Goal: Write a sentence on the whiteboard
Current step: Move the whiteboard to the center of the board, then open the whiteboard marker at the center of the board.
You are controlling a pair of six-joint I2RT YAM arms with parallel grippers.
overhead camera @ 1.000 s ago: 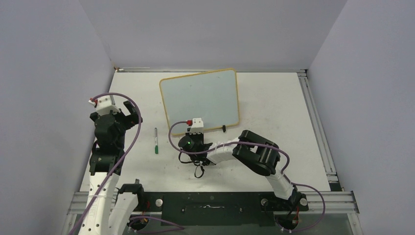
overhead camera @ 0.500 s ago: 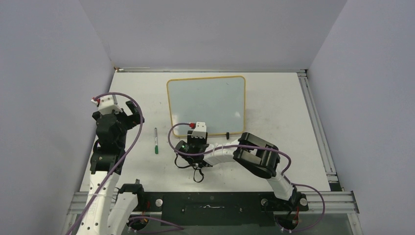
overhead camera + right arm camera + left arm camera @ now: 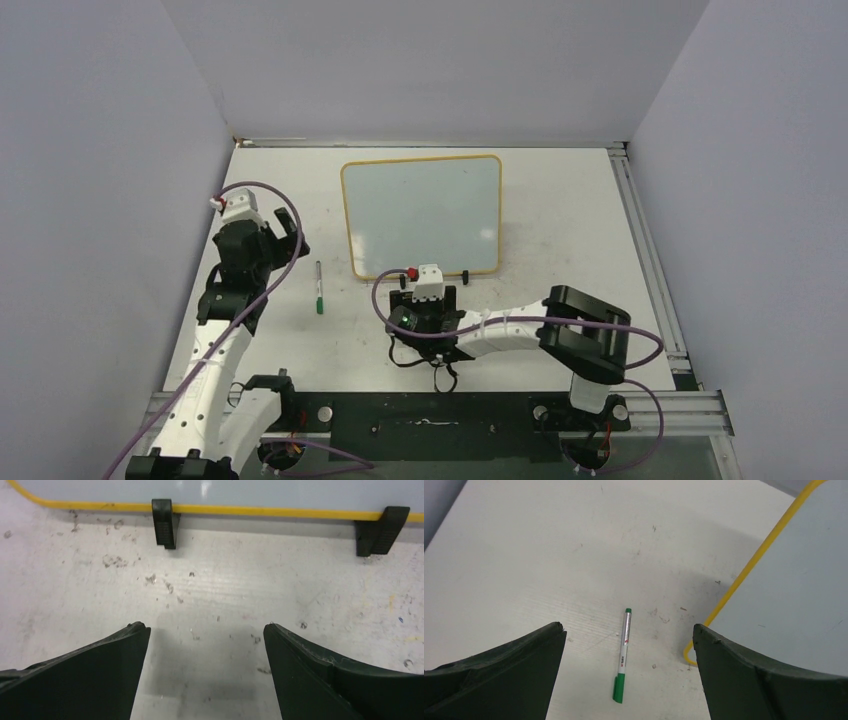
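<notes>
The left gripper lowers back and to the right in the top view onto the marker's green cap (image 3: pixel 320 307) (image 3: pixel 619 688) next. That cap lies below its fingers, nearer my base.
The whiteboard (image 3: pixel 420 215), white with a yellow frame, lies square at the table's middle back; no sentence shows on its face. Its two black clip feet (image 3: pixel 164 522) sit along the near edge (image 3: pixel 250 511). My right gripper (image 3: pixel 425 296) (image 3: pixel 206 626) stands open just short of that edge, with only bare table between its fingers. A green-capped marker (image 3: pixel 319 288) (image 3: pixel 623 652) lies left of the board. My left gripper (image 3: pixel 283 232) (image 3: pixel 626 626) hangs open above the marker, with the board's corner (image 3: pixel 794 595) to its right.
Grey walls close in the table at the back and both sides. A metal rail (image 3: pixel 650 260) runs along the right edge. The arms' bases and purple cables (image 3: pixel 420 420) fill the near edge.
The right gripper turned the tilted whiteboard square, then opened, let go of its near edge and drew back. The left arm moved down and a little right, towards the marker.
</notes>
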